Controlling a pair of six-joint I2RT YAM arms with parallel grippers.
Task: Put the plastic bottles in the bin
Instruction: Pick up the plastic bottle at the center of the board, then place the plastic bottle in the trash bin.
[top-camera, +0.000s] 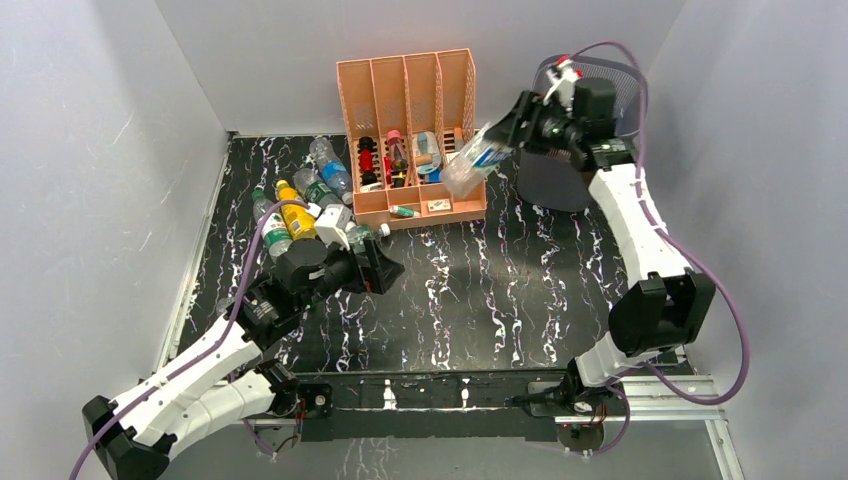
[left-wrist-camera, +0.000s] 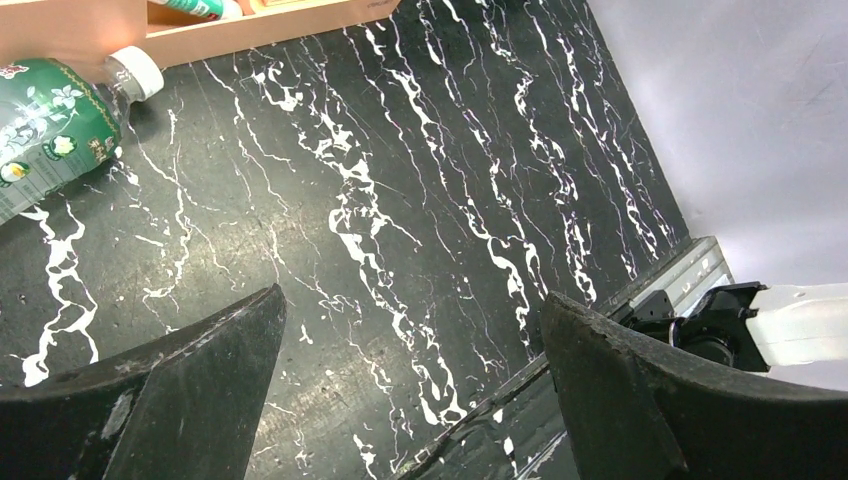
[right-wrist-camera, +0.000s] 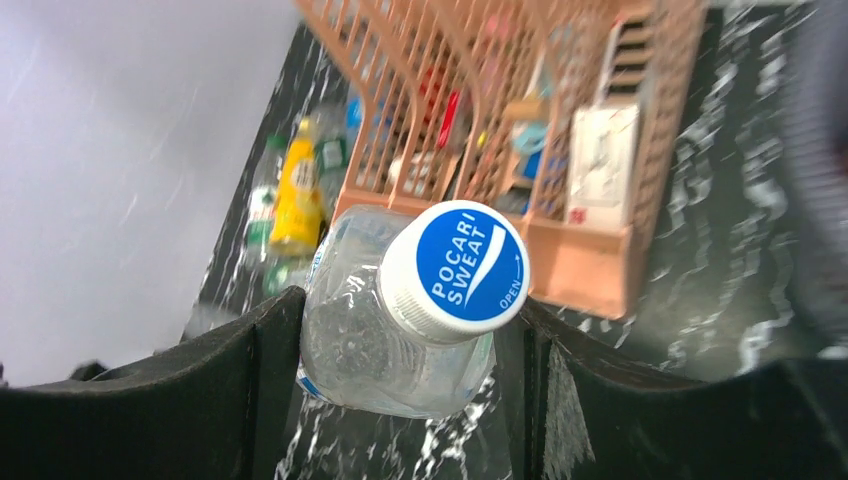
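Note:
I will carry my right gripper to the right in the top view and release the clear bottle over the bin's opening (top-camera: 620, 86), since it lies that way from the gripper's fingers.
My right gripper (top-camera: 497, 142) is shut on a clear bottle (top-camera: 470, 165) with a blue-and-white cap (right-wrist-camera: 458, 265), held in the air in front of the organizer, left of the dark mesh bin (top-camera: 562, 175). In the right wrist view both fingers press the bottle's sides (right-wrist-camera: 385, 345). Several bottles, clear, green and yellow (top-camera: 298, 212), lie heaped at the far left of the table. My left gripper (top-camera: 385, 268) is open and empty above the bare black table, right of that heap. A green-labelled bottle (left-wrist-camera: 50, 130) shows at the top left of the left wrist view.
A peach four-slot organizer (top-camera: 410, 130) with small items stands at the back centre, between the heap and the bin. Grey walls close in the left, back and right. A metal rail (top-camera: 640, 385) runs along the near edge.

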